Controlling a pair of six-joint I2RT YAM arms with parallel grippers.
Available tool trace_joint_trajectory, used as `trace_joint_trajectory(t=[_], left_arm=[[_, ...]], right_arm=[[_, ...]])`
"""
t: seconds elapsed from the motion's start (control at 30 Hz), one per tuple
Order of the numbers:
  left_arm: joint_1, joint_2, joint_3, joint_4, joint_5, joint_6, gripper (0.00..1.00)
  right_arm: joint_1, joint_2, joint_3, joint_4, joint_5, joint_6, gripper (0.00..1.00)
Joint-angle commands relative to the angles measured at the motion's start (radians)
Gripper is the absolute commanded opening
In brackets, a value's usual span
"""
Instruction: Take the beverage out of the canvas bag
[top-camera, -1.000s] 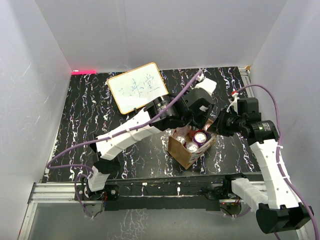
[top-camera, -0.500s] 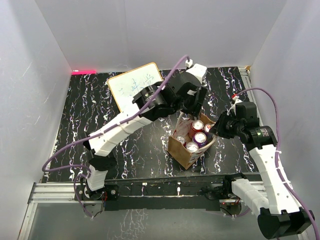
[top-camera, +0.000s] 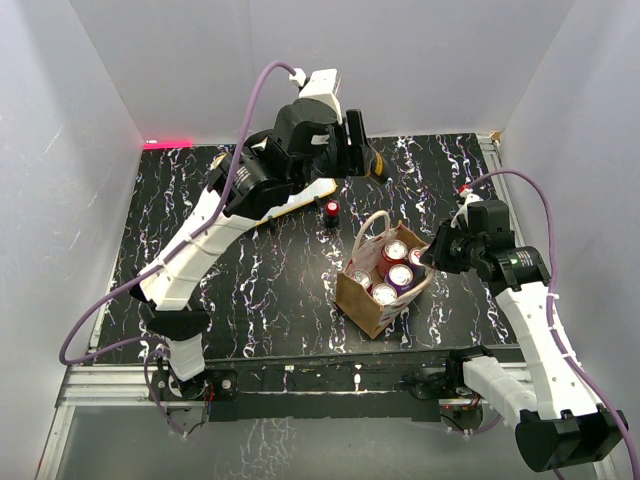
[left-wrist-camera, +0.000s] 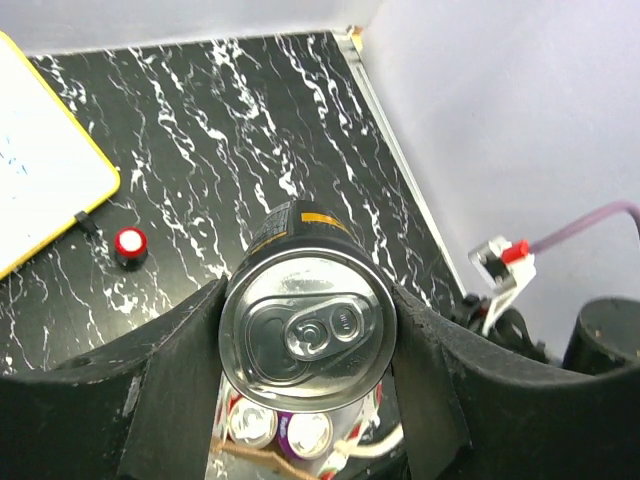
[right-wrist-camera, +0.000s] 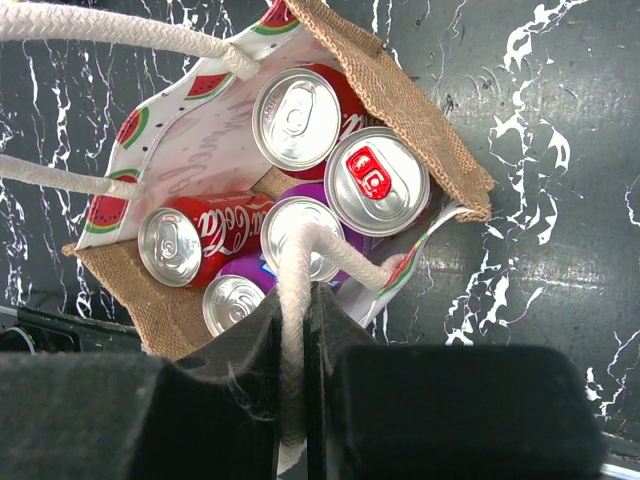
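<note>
The can will go over and down next in my left gripper to be released, because bare tabletop beside the whiteboard is below the gripper, to its left in the top view.
The brown canvas bag stands open on the black marbled table, with several cans inside it. My left gripper is shut on a dark beverage can with an orange stripe. It holds the can high above the table, behind and to the left of the bag. The bag's cans show below it in the left wrist view. My right gripper is shut on one white cord handle at the bag's right side. The other handle hangs loose.
A yellow-framed whiteboard lies at the back left, mostly hidden under my left arm in the top view. A small red-capped object stands on the table behind the bag. White walls close in the table. A metal rail runs along the front.
My left gripper has lifted up out of the bag and swung back and to the left with the dark can in it. My right gripper has kept its hold on the handle.
</note>
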Motion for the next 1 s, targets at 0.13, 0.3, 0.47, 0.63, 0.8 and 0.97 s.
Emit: trace_joint_trajectory(t=[0.13,0.3,0.47,0.63,0.8,0.97], left_arm=[[0.052,-0.089,-0.037,0.04,-0.246,-0.036,0.0],[0.069,-0.133,-0.192,-0.124,-0.24,-0.082,0.0],[0.096,-0.167,-0.364,-0.217,-0.255,-0.125,0.0],[0.136,-0.245,-0.652,-0.057,-0.264,-0.205,0.0],[0.162,-0.277,-0.865,0.186,-0.232,-0.15,0.0],[0.209,-0.219,-0.883,0.234,-0.205,-0.098,0.0]], right_arm=[[0.003,-0.02,0.005,0.057,0.023,-0.054,0.08],[0.004,-0.018,0.002,0.061,0.023,-0.06,0.08],[0.009,-0.021,0.003,0.064,0.028,-0.062,0.08],[0.009,-0.016,-0.01,0.08,0.015,-0.061,0.08],[0.008,-0.028,-0.012,0.081,0.019,-0.061,0.08],[0.009,-0.044,-0.021,0.087,0.015,-0.062,0.08]])
